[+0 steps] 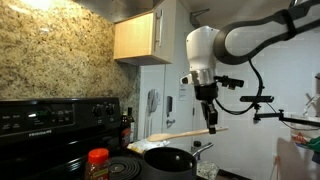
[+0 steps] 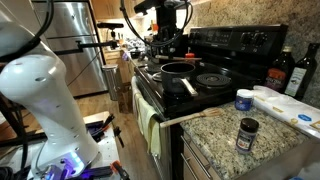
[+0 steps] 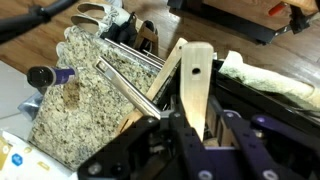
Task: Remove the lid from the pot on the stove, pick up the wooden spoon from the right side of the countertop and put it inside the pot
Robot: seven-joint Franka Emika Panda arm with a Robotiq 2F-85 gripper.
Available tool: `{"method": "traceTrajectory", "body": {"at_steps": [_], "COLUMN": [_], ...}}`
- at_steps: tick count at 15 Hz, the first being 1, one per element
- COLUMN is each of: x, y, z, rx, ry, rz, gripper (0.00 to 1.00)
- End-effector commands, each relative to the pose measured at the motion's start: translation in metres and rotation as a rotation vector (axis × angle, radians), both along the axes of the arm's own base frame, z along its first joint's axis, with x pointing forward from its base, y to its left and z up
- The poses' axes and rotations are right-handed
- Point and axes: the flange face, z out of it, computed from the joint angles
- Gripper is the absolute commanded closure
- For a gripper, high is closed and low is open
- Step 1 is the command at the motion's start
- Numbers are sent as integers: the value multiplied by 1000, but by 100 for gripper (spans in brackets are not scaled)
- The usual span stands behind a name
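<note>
My gripper is holding the spoon level. So next it will tilt, lower the spoon's end into the pot's opening [image 1: 170,157] below and let go of the spoon.
My gripper [image 1: 208,112] is shut on the wooden spoon [image 1: 185,133], a light tan spoon held roughly level in the air above the pot [image 1: 170,158]. The pot is wide, dark and uncovered, on the black stove [image 1: 50,120]. In an exterior view the gripper [image 2: 166,38] hangs over the pot [image 2: 180,70], and a bare coil burner is beside it. In the wrist view the spoon [image 3: 195,80] runs up between the black fingers [image 3: 205,125], with a long silvery handle [image 3: 125,82] below it.
An orange-lidded jar [image 1: 97,162] stands on the stove front. A granite countertop [image 2: 215,130] holds a small dark jar [image 2: 246,133], a white-capped blue container [image 2: 243,99] and bottles [image 2: 285,70]. A wood cabinet [image 1: 135,38] hangs above. Metal drawer handles are below the granite.
</note>
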Motion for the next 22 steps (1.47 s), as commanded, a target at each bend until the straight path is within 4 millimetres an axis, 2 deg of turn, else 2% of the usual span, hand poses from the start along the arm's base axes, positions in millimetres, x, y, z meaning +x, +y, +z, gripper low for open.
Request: {"method": "traceTrajectory", "body": {"at_steps": [1,10,14,19,20,21,22], "x": [12,22,41,61,64,67,69], "y": [13,26,40,55,54,54,54], "z": [5,-13,-22,-32,-35,-37,-40], "rx": [6,-54,-91,-124,-115,-102,-93], "ry": [78,419,461,485,491,496,505], "rz": [179,435,627,772,789,807,820], "gripper": [87,87,87,87,68,83,69]}}
